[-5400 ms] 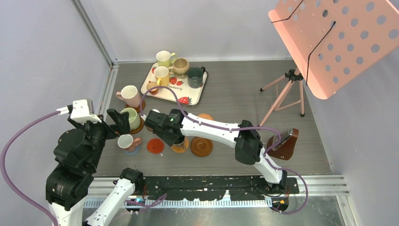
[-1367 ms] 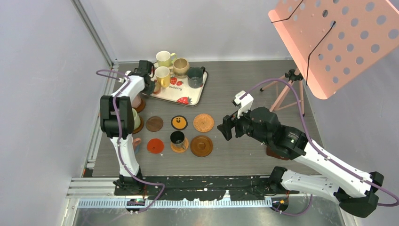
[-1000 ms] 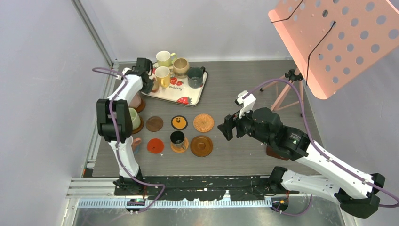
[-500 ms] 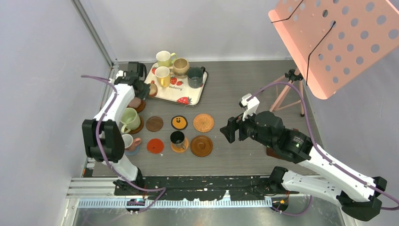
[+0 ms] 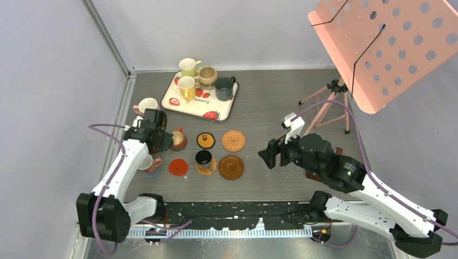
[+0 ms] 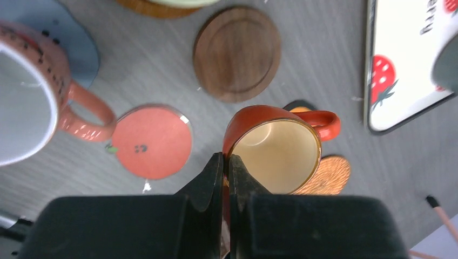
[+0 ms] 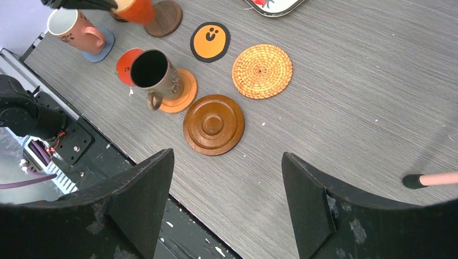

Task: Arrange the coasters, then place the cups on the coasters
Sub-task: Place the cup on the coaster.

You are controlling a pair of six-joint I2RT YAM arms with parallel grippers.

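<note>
The red coaster (image 5: 178, 167) (image 6: 153, 142) is empty between the pink cup and the black cup. My left gripper will next carry the orange-brown cup back and put it down there.
My left gripper (image 6: 226, 159) is shut on the rim of an orange-brown cup (image 6: 273, 145), which hangs just above the table beside a dark wooden coaster (image 6: 237, 53). From above, that cup (image 5: 178, 141) covers most of this coaster. A black cup (image 5: 203, 159) stands on an orange coaster (image 7: 181, 91), and a pink cup (image 5: 145, 162) on a blue-grey coaster (image 7: 100, 46). The red coaster (image 5: 178, 167), black coaster with an orange mark (image 5: 205, 140), wicker coaster (image 5: 233, 140) and rimmed wooden coaster (image 5: 231, 167) are bare. My right gripper (image 7: 227, 162) hovers open to their right.
The strawberry tray (image 5: 216, 110) at the back holds four cups; a yellow-green one (image 5: 188, 66) stands at its far edge. Another pink cup (image 5: 146, 105) stands left of it. A tripod (image 5: 327, 105) and a pink perforated board (image 5: 389, 43) are at the right.
My left arm has carried the orange-brown cup from the tray to the dark wooden coaster in the near rows. The right arm moved up and well away to the right, and its gripper opened.
</note>
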